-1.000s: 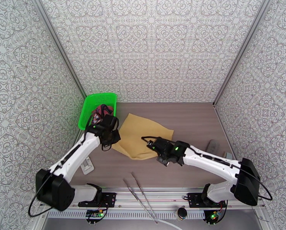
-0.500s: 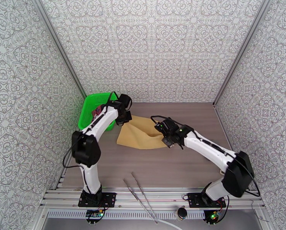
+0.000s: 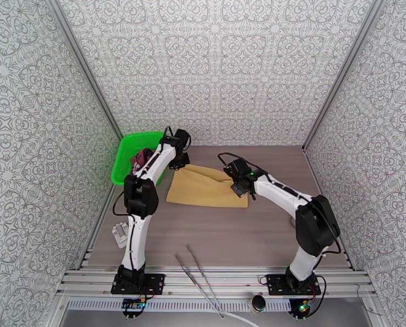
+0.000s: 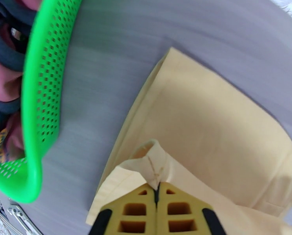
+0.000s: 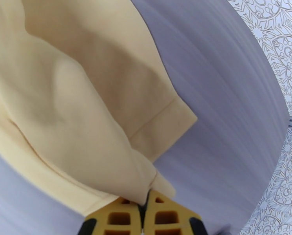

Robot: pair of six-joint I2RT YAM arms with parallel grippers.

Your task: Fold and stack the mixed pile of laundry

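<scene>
The raised edge eases outward and down toward the lower layer's far corner next. That corner lies outward of and below my left gripper, which then releases the edge.
The tan cloth [image 3: 205,191] lies on the table, doubled over into a flat band. My left gripper [image 3: 182,161] is shut on the cloth's far left edge, beside the basket; in the left wrist view its yellow fingers [image 4: 135,210] pinch a raised fold of the cloth [image 4: 208,122]. My right gripper [image 3: 237,186] is shut on the far right corner, and the right wrist view shows the cloth [image 5: 79,94] gathered into the gripper [image 5: 146,210]. The maroon tank top [image 3: 143,158] with navy trim sits crumpled in the green mesh basket [image 3: 127,145], also visible as tank top [image 4: 0,75].
The green basket rim [image 4: 44,94] stands close to the left of the cloth. Long metal tongs [image 3: 200,279] lie across the near rail. A small white object [image 3: 120,234] rests by the left arm. Patterned walls close in the table on three sides.
Both arms reached away from the near edge toward the far side, carrying the cloth's near edge over itself. The cloth went from a spread diamond to a narrower folded band.
</scene>
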